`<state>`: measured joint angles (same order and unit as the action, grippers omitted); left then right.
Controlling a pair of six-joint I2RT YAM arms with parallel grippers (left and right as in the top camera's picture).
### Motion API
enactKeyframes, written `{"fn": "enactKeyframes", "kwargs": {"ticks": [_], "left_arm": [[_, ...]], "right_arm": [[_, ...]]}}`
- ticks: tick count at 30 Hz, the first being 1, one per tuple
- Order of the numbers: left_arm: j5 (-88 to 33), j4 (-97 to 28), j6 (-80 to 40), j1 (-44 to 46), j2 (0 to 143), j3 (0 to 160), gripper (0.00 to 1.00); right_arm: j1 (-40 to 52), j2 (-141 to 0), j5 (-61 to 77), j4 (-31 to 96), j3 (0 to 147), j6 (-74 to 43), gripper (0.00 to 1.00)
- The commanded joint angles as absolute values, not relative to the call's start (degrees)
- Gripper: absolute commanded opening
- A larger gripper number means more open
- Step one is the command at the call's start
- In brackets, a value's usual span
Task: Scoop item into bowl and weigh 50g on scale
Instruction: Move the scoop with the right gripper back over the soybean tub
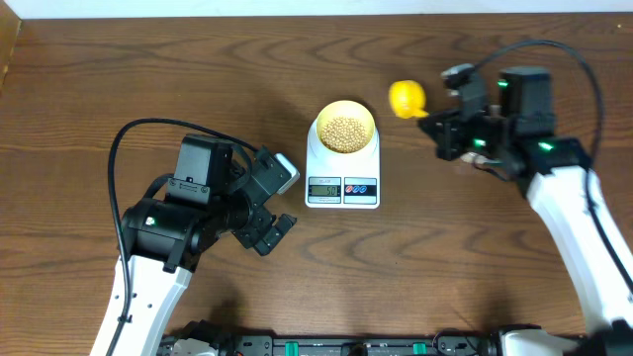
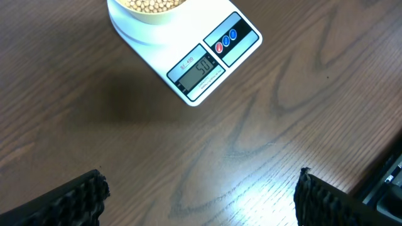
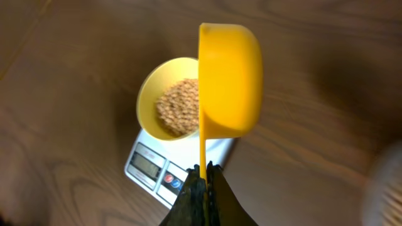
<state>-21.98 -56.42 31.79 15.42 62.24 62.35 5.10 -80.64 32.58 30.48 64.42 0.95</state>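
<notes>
The scale's display (image 2: 199,70) already shows the asked weight, so the robot's right gripper will next move back and down to the bare tabletop nearer the base and let go of the scoop.
The pale-yellow bowl (image 1: 344,127) stands on the white scale (image 1: 342,184) and holds tan beans (image 1: 344,133). The scale's display (image 2: 199,70) shows digits near 50. The bowl (image 3: 164,94) and scale (image 3: 154,171) also show in the right wrist view. My right gripper (image 1: 442,126) (image 3: 205,179) is shut on the handle of a bright yellow scoop (image 1: 406,98) (image 3: 229,78), held in the air right of the bowl, tipped on its side. My left gripper (image 1: 275,203) (image 2: 201,194) is open and empty over bare table, left of the scale.
The wooden table (image 1: 119,79) runs to a pale edge at the back. Black cables loop over both arms. A blurred pale shape (image 3: 383,188) sits at the right edge of the right wrist view.
</notes>
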Motion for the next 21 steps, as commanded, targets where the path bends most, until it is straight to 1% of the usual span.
{"fn": "enactKeyframes", "kwargs": {"ticks": [1, 7, 10, 15, 21], "left_arm": [[-22.5, -56.5, 32.4, 15.2, 62.1, 62.9, 0.97], [-22.5, -56.5, 32.4, 15.2, 62.1, 62.9, 0.97], [-22.5, -56.5, 32.4, 15.2, 62.1, 62.9, 0.97], [-22.5, -56.5, 32.4, 15.2, 62.1, 62.9, 0.97], [-22.5, -56.5, 32.4, 15.2, 62.1, 62.9, 0.97]], "right_arm": [[1.5, -74.0, 26.0, 35.4, 64.8, 0.9, 0.01], [-4.5, -66.7, 15.7, 44.1, 64.8, 3.9, 0.01], [-6.2, -66.1, 11.9, 46.0, 64.8, 4.0, 0.01], [-6.8, -67.9, 5.1, 47.2, 64.8, 6.3, 0.01], [-6.7, -74.5, -1.6, 46.5, 64.8, 6.3, 0.01]]}}
